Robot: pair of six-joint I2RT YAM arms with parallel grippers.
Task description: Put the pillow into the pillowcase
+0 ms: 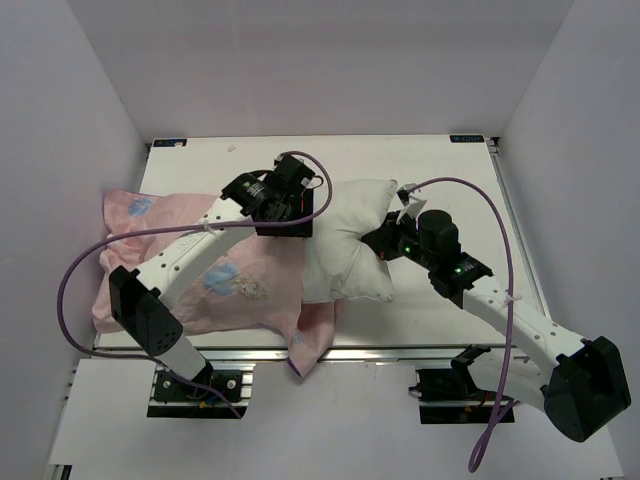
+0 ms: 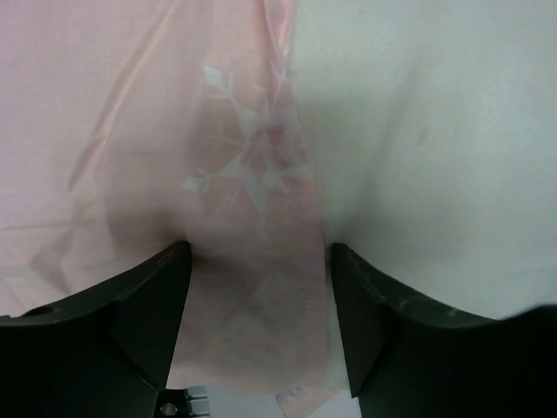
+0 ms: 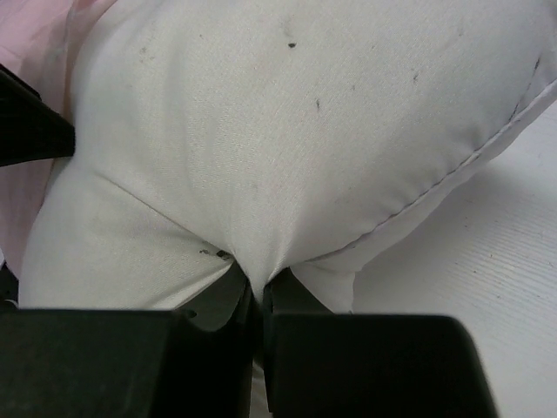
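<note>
I will next push the still uncovered pillow with my right gripper toward the pillowcase's edge (image 1: 303, 268) (image 3: 73, 43), which is to the gripper's left in the top view, and let go of the pillow.
The white pillow (image 1: 352, 235) lies mid-table, its left end under the edge of the pale pink pillowcase (image 1: 190, 270), which spreads to the left. My left gripper (image 1: 290, 208) sits at the case's edge by the pillow's upper left. In the left wrist view it (image 2: 257, 296) is open, with a strip of pink pillowcase (image 2: 252, 174) between the spread fingers and the pillow (image 2: 435, 131) to the right. My right gripper (image 1: 385, 240) is shut on a pinch of the pillow's right side. It shows in the right wrist view (image 3: 258, 292), with the pillow (image 3: 278, 122) bunched ahead.
The white table (image 1: 440, 180) is walled at the back and both sides. A metal rail (image 1: 380, 352) runs along the near edge, and a corner of the pillowcase hangs over it. Purple cables (image 1: 470, 190) loop above both arms.
</note>
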